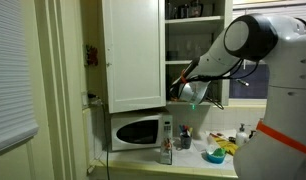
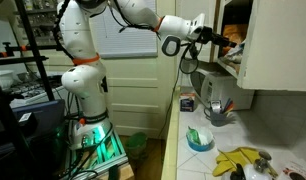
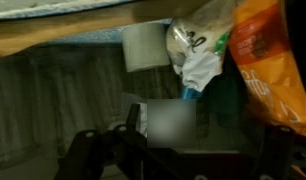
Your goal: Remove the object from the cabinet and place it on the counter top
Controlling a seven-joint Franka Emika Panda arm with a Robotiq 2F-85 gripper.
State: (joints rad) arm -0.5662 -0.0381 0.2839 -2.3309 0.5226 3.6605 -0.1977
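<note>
I need to reach forward with my gripper until its open fingers are on both sides of the narrow tip of the bag's crumpled white end (image 3: 200, 72), which is just ahead and points toward them.
The white cabinet (image 1: 133, 50) stands open, its door swung left, with shelves of glasses behind; it also shows in an exterior view (image 2: 278, 50). My gripper (image 1: 181, 85) reaches into the lowest shelf (image 2: 206, 35). In the dim wrist view the fingers (image 3: 193, 140) look spread apart with nothing between them. Just ahead of them lie a clear plastic bag with white and green contents (image 3: 198, 55) and an orange packet (image 3: 263, 60). A pale bag (image 1: 193, 93) hangs at the shelf edge by the gripper. The counter top (image 1: 193, 162) runs below the cabinet (image 2: 188, 165).
A white microwave (image 1: 136, 131) sits under the cabinet. On the counter are bottles, yellow gloves (image 2: 241, 158), a blue bowl (image 2: 200, 139) and a pot of utensils (image 2: 218, 108). A white cylinder (image 3: 145, 45) sits deeper on the shelf.
</note>
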